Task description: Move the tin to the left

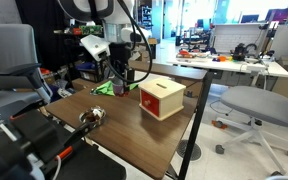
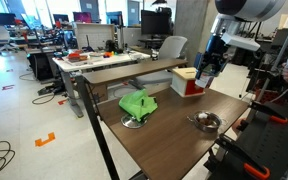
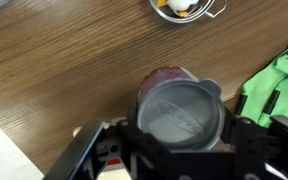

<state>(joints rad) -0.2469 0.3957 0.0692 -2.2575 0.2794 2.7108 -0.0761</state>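
I will move my gripper toward the green cloth next, lower the tin there and then release it, because bare wood shows between the green cloth and the silver metal object.
In the wrist view the tin, a short can with a silvery top and a red label, sits between my gripper's two black fingers, which press on its sides. The gripper is shut on the tin, just over the brown wooden table. In both exterior views the gripper hangs low at the table's far side next to the red and tan box. I can make out the tin in the exterior views.
A green cloth lies close beside the gripper. A shiny silver round metal object rests on the table. Office chairs and desks surround the table.
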